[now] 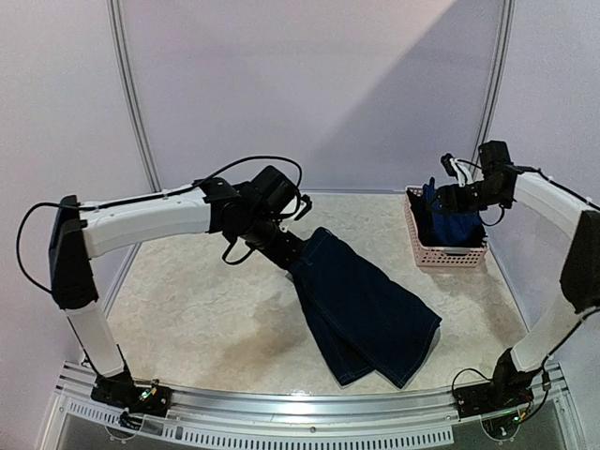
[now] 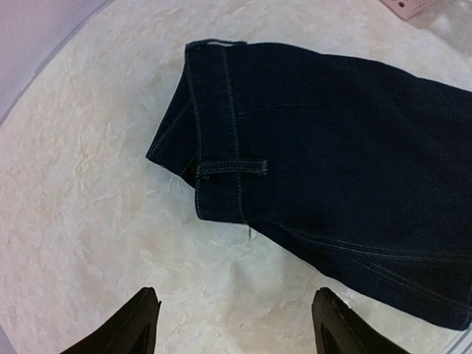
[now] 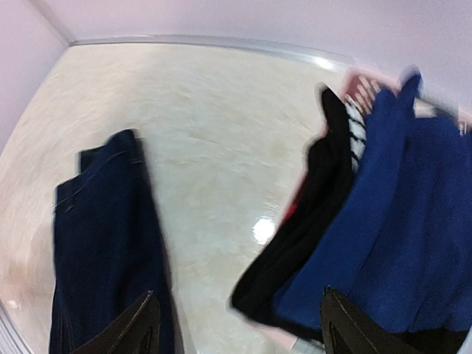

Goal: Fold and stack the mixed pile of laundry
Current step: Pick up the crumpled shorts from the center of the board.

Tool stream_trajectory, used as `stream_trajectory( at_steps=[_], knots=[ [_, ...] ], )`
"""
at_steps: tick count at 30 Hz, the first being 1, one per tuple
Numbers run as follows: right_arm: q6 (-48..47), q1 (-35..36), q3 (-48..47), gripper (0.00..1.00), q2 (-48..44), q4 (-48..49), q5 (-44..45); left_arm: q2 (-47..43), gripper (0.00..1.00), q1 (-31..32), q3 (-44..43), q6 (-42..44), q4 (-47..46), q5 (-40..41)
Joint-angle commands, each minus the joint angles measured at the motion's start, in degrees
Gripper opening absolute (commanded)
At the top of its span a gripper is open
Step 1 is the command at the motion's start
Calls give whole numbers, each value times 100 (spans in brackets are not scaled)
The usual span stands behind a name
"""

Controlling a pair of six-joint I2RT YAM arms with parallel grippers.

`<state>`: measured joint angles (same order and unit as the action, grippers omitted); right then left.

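My left gripper is already at the opposite waistband end, so I will next swing my right gripper back from the pink basket (image 1: 448, 255) and down onto the denim's near hem corner (image 1: 401, 383).
A dark navy denim piece (image 1: 364, 309) lies flat on the table, waistband toward the far left, hem near the front edge. My left gripper (image 2: 236, 326) hovers open just off the waistband corner (image 2: 221, 169), with only bare tabletop between its fingers. Over the pink basket (image 1: 448, 255) my right gripper (image 3: 240, 326) is also open and holds nothing. A blue garment (image 3: 402, 221), a black one (image 3: 310, 228) and a black-and-white striped piece (image 3: 358, 131) spill out of that basket. The denim (image 3: 103, 243) also shows at the left of the right wrist view.
The basket stands at the back right by the table edge (image 1: 375, 195). Both arm bases (image 1: 131, 394) are bolted to the near rail. Bare marbled tabletop (image 1: 206, 309) lies left of the denim.
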<state>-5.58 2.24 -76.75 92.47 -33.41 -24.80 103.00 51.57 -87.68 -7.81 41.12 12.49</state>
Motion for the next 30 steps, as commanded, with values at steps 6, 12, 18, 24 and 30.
stream_trajectory(
  at_steps=[6, 12, 18, 24, 30],
  knots=[
    [-3247, 1526, 2223, 70, -2784, -1508, -808, 1006, 66, -481, -884, 993, 862, -435],
    [-3621, 2812, 3097, 62, -3280, -1868, -994, 824, 59, -501, -30, 3241, 116, -338],
    [-3581, 3603, 3326, 62, -2908, -1680, -804, 1018, 58, -422, 250, 4492, -641, -298],
    [-3500, 3626, 3394, 63, -2859, -1514, -780, 1372, 54, -270, 630, 5399, -1934, 223],
    [-3415, 3629, 3419, 63, -2889, -1467, -717, 1769, 51, -183, 670, 5914, -2386, 466]
  ],
)
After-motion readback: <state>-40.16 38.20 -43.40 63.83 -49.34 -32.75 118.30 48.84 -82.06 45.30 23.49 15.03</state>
